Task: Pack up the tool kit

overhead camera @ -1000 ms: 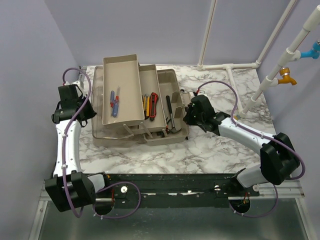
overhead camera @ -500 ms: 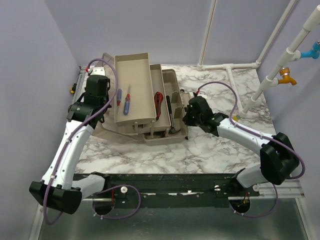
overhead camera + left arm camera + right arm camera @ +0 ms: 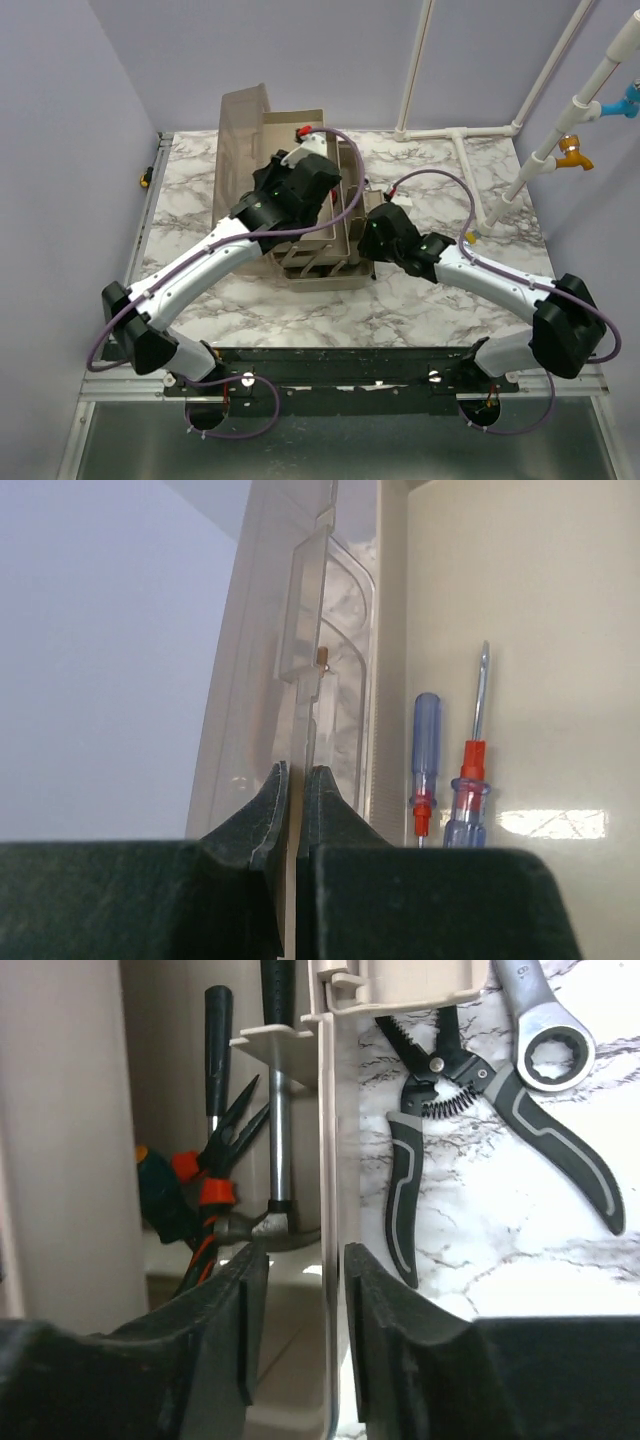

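Note:
I will swing the toolbox's still-upright lid with my left gripper to the right in the top view, over the beige tray [image 3: 540,630] on that side, then release the lid.
The toolbox [image 3: 312,276] sits mid-table with its smoky lid [image 3: 243,118] standing up at the back left. My left gripper [image 3: 297,772] reaches over the box [image 3: 305,185] and is shut on the lid's thin translucent edge [image 3: 300,670]. Beside it, two screwdrivers [image 3: 468,780] lie in a beige tray [image 3: 540,630]. My right gripper [image 3: 305,1252] is open at the box's right side [image 3: 368,232], with the box wall [image 3: 332,1140] between its fingers and a gap on the left. A hammer [image 3: 278,1110] and orange-collared pliers [image 3: 215,1165] lie inside. Black-grey pliers [image 3: 405,1180] and a wrench [image 3: 545,1035] lie on the marble outside.
White pipes [image 3: 455,132] run along the back right of the marble table [image 3: 460,190], with a blue and an orange valve [image 3: 575,150] at the far right. Purple walls close in on the left and back. The left arm's cable loops above the box, the right arm's to the right of it.
My left arm has swung from the table's left side across over the box, bringing the lid and trays up and rightward. The right gripper has opened off the box wall.

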Tool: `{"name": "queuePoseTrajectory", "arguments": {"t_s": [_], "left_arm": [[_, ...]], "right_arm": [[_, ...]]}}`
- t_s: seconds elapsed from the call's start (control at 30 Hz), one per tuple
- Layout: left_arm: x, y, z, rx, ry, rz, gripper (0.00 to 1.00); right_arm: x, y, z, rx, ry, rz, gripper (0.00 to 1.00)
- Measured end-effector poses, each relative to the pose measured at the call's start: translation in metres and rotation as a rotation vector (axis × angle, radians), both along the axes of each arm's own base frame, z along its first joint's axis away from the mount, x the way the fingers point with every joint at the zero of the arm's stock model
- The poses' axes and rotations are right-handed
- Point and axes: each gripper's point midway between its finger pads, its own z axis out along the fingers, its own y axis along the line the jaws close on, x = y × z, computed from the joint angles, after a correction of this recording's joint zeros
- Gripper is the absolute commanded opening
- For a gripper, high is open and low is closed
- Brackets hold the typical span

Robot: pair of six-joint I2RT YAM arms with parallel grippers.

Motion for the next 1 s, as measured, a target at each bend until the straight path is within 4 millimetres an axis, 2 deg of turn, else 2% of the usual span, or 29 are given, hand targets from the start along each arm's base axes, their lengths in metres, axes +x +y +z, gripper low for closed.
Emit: {"name": "queuePoseTrajectory", "arguments": {"t_s": [0.07, 0.1, 0.2, 0.33, 0.37, 0.4, 0.47, 0.57, 0.63, 0.7, 0.77, 0.83, 0.93, 1.0], "left_arm": [[0.003, -0.017, -0.001, 0.063, -0.004, -0.010, 0.00], [0.005, -0.024, 0.000, 0.094, -0.009, -0.009, 0.00], [0.010, -0.044, -0.002, 0.197, -0.023, 0.002, 0.00], [0.013, -0.072, -0.009, 0.272, -0.028, -0.010, 0.01], [0.013, -0.081, -0.011, 0.278, -0.033, -0.018, 0.03], [0.013, -0.088, -0.011, 0.281, -0.035, -0.027, 0.09], [0.013, -0.111, -0.013, 0.271, -0.039, -0.055, 0.38], [0.016, -0.156, -0.026, 0.198, -0.034, -0.115, 0.75], [0.017, -0.189, -0.041, 0.129, -0.014, -0.174, 0.86], [0.015, -0.207, -0.054, 0.071, 0.013, -0.217, 0.90], [0.008, -0.232, -0.067, -0.038, 0.063, -0.304, 0.92], [0.002, -0.250, -0.069, -0.139, 0.097, -0.373, 0.92], [-0.008, -0.271, -0.055, -0.341, 0.135, -0.495, 0.92], [-0.017, -0.279, -0.028, -0.491, 0.139, -0.579, 0.92]], "right_arm": [[-0.004, -0.004, 0.009, 0.008, -0.010, -0.023, 0.64], [-0.006, -0.008, 0.017, 0.012, -0.024, -0.037, 0.67], [-0.007, -0.023, 0.048, 0.045, -0.092, -0.114, 0.68], [-0.010, -0.058, 0.100, 0.114, -0.231, -0.251, 0.67], [-0.012, -0.068, 0.112, 0.131, -0.268, -0.288, 0.67], [-0.015, -0.079, 0.122, 0.142, -0.299, -0.322, 0.66], [-0.022, -0.100, 0.136, 0.156, -0.350, -0.389, 0.66], [-0.033, -0.129, 0.143, 0.152, -0.396, -0.473, 0.67], [-0.042, -0.147, 0.143, 0.144, -0.417, -0.518, 0.67], [-0.051, -0.164, 0.146, 0.148, -0.445, -0.562, 0.71], [-0.058, -0.179, 0.152, 0.160, -0.477, -0.603, 0.72], [-0.065, -0.192, 0.159, 0.174, -0.510, -0.639, 0.72], [-0.069, -0.201, 0.165, 0.182, -0.536, -0.664, 0.71], [-0.068, -0.199, 0.163, 0.163, -0.534, -0.647, 0.71]]}}
